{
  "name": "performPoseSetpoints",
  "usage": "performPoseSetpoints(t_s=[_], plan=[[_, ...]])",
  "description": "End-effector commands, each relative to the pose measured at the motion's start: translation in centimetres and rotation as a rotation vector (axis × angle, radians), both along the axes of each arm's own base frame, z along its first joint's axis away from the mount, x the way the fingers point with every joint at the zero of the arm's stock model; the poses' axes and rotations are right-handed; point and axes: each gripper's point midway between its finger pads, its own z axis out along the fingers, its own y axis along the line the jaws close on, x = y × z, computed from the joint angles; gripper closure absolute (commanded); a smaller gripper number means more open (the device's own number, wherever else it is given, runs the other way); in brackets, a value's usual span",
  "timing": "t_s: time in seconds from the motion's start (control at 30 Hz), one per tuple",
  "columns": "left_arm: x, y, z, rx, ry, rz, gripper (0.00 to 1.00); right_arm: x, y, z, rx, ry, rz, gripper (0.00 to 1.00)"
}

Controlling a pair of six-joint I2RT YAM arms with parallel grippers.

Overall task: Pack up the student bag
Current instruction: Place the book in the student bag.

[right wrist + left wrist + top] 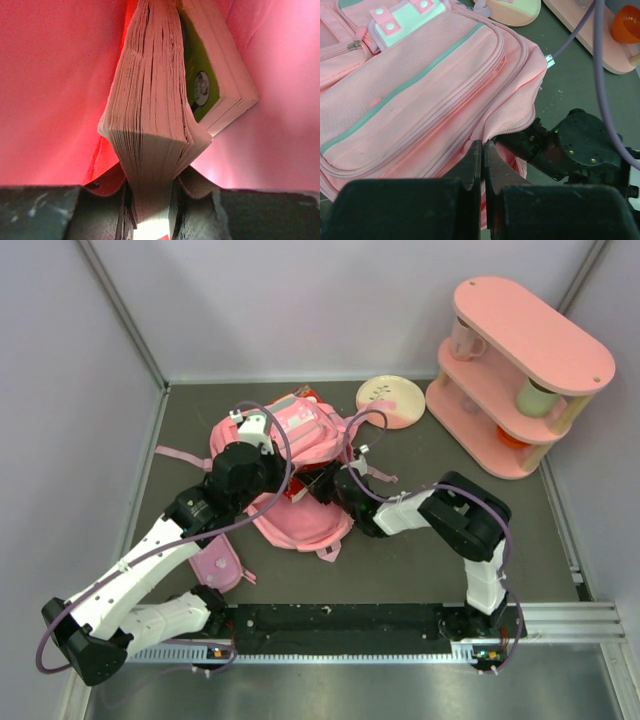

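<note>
The thick book (150, 100) is already standing inside the pink lining, with its pages spread apart at a green page, so I will next move my right gripper a little farther outward and then open it to let go of the page edge (150, 157).
The student bag (300, 430), a pink backpack with a mint stripe and a white-and-mint patch (395, 25), lies mid-table. My left gripper (483, 145) is shut on the fabric edge of its open zipper mouth, holding it up. My right gripper (150, 185) is inside the bag, pink lining all around, and is shut on the page edge of a thick book (150, 100) that stands upright. A second book with a green cover (205, 85) lies deeper in the bag. In the top view my right gripper (328, 485) disappears into the mouth beside my left gripper (292, 490).
A small pink pouch (217, 568) lies near the left arm's base. A cream plate (390, 400) sits behind the bag. A pink three-tier shelf (520, 370) stands at the back right with a cup (465, 340) on it. My right wrist (570, 145) is close to my left fingers.
</note>
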Motion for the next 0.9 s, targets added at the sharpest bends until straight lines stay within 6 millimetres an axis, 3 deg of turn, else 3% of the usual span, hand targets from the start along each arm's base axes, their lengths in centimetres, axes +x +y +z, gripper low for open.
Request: performPoseSetpoints(t_s=[0.0,0.07,0.17,0.27,0.43,0.6,0.67,0.73,0.87], plan=[[0.5,-0.3,6.9,-0.164,-0.154,0.015,1.0,2.3,0.9,3.0,0.107,-0.059,-0.088,1.0],[0.5,-0.3,6.8,-0.162,-0.153,0.018,1.0,2.3,0.3,2.2,0.067,-0.055,-0.105,0.93],[0.5,-0.2,6.7,-0.165,-0.155,0.02,1.0,2.3,-0.6,1.6,0.027,-0.051,-0.127,0.91],[0.6,-0.1,6.5,-0.166,-0.153,0.025,1.0,2.4,-0.8,1.7,0.021,-0.057,-0.136,1.0],[0.4,0.1,6.5,-0.164,-0.144,0.025,1.0,3.4,-0.2,3.2,0.05,-0.079,-0.156,1.0],[0.0,0.2,6.5,-0.185,-0.144,0.023,1.0,4.2,0.5,2.2,0.047,-0.063,-0.169,1.0],[-0.1,0.3,6.6,-0.187,-0.145,0.021,1.0,4.2,0.7,1.9,0.032,-0.056,-0.157,0.94],[0.0,0.3,6.6,-0.185,-0.144,0.021,1.0,3.5,0.8,0.6,0.032,-0.014,-0.136,0.8],[-0.2,0.3,6.3,-0.185,-0.14,0.014,1.0,2.4,0.6,0.2,0.028,-0.024,-0.063,0.53]])
